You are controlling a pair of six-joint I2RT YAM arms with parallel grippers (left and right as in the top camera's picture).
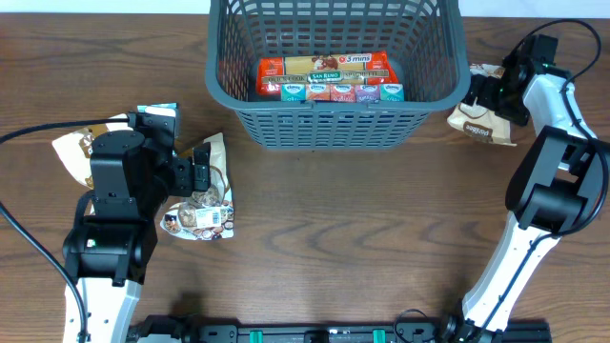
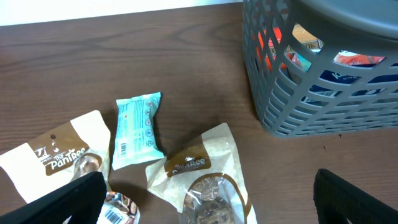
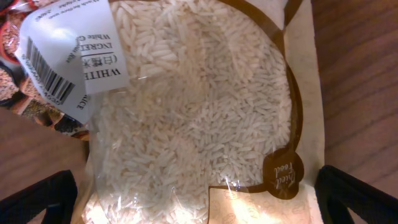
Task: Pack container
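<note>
The rice pouch already lies between the right gripper's fingers, so the robot next needs to keep that gripper low and close its fingers across the rice pouch by its round brown mark [image 1: 480, 111] [image 3: 202, 185].
The dark grey lattice basket [image 1: 329, 119] stands at the back centre and holds a red pack [image 1: 324, 69] of San Remo spaghetti and a row of small tissue packs [image 1: 343, 92]; it also shows in the left wrist view [image 2: 323, 93]. My left gripper [image 1: 195, 171] is open above a cream pouch of dried food [image 2: 208, 180], next to a teal bar [image 2: 138, 127] and another cream pouch [image 2: 56, 155]. My right gripper [image 1: 488, 93] is open, its fingers either side of a clear-windowed pouch of white rice [image 3: 199, 124], low over it beside the basket's right wall.
The printed, labelled end of the other cream pouch shows by the dried food pouch at the left. A barcode label [image 3: 56, 68] is on the rice pouch. A black cable [image 1: 38, 129] runs across the left table. Bare wood lies in the middle front.
</note>
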